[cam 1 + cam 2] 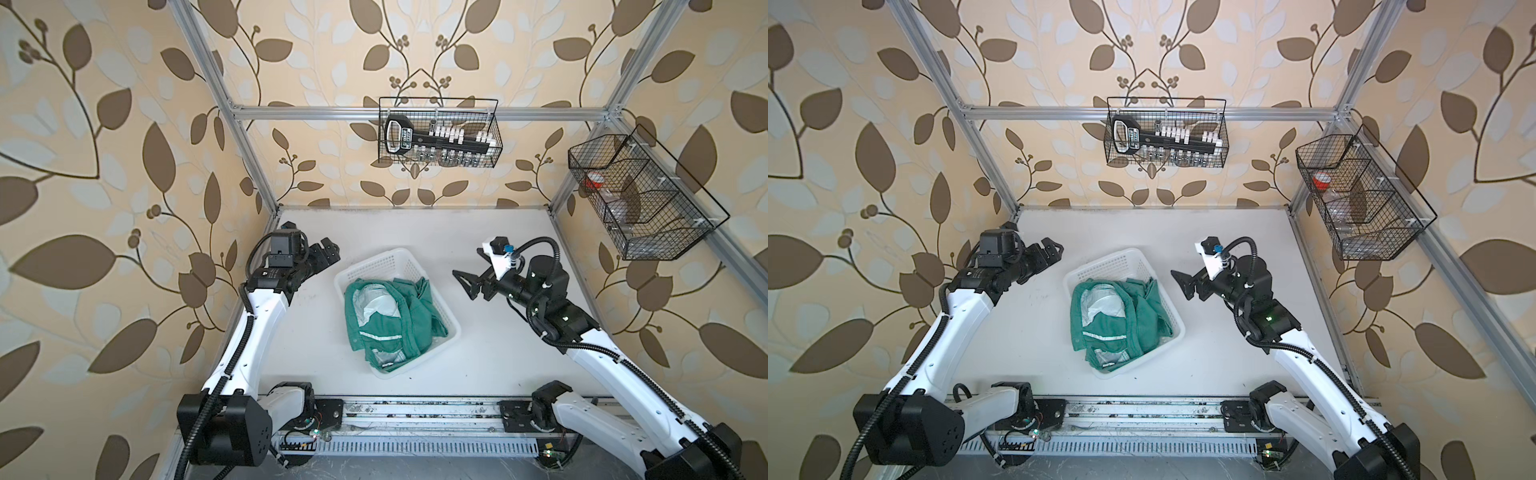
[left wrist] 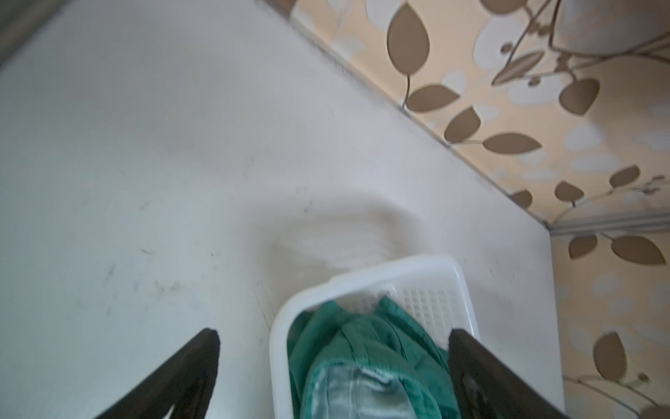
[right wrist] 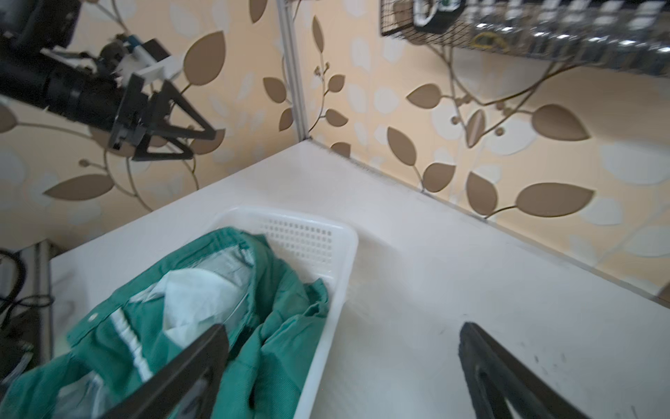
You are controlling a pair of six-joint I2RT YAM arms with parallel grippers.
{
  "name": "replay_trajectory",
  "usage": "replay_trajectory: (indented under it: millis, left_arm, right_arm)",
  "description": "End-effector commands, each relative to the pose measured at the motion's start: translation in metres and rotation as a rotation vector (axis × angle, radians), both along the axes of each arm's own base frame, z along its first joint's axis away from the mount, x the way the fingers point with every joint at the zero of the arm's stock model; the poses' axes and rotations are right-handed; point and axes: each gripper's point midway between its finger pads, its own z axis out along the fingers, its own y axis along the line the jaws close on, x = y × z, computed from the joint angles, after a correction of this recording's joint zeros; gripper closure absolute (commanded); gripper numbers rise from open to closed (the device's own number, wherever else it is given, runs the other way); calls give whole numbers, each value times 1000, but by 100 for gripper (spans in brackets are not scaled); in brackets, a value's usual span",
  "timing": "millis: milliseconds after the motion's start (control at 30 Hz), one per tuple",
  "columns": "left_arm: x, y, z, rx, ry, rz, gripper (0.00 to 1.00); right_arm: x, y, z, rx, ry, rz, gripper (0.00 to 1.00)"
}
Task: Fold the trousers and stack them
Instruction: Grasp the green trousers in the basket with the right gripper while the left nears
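Note:
The open right gripper moves back over the basket and down onto the trousers' green folds next, since they lie heaped beside the basket's rim nearest it.
The teal-green trousers [image 1: 390, 320] [image 1: 1121, 320] lie crumpled in the white perforated basket [image 1: 394, 252] [image 1: 1121, 252] at mid-table, whitish pocket lining showing, and spill over its near-left rim. My left gripper [image 1: 323, 250] [image 1: 1051, 247] hovers open to the left of the basket's far corner. Right of the basket, my right gripper [image 1: 462, 285] [image 1: 1180, 285] hovers open. In the left wrist view the trousers [image 2: 362, 348] and basket [image 2: 398, 268] sit between the spread fingers of the left gripper [image 2: 333, 335]. The right wrist view shows the trousers [image 3: 282, 326], the basket [image 3: 348, 246] and the empty right gripper [image 3: 342, 328].
A black wire basket [image 1: 440, 133] with tools hangs on the back rail. Another wire basket [image 1: 640, 199] hangs on the right frame. Aluminium posts edge the white table [image 1: 498, 353]. The arms' base rail [image 1: 415, 415] runs along the front.

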Motion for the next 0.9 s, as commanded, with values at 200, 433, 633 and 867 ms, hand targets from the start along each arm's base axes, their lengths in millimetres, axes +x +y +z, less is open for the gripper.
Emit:
replay_trajectory:
  millis: [200, 433, 633, 867]
  left_arm:
    - [-68, -46, -15, -126, 183, -278, 1]
    - [-84, -43, -42, -129, 235, -243, 1]
    - [-86, -40, -46, -120, 238, -224, 1]
    - [-85, -38, -48, -109, 241, -215, 1]
  right_arm:
    - [-47, 51, -72, -331, 104, 222, 0]
    - [-46, 106, -116, -502, 101, 375, 0]
    - [-38, 133, -152, -595, 124, 438, 0]
    - [-12, 140, -188, -588, 223, 382, 0]
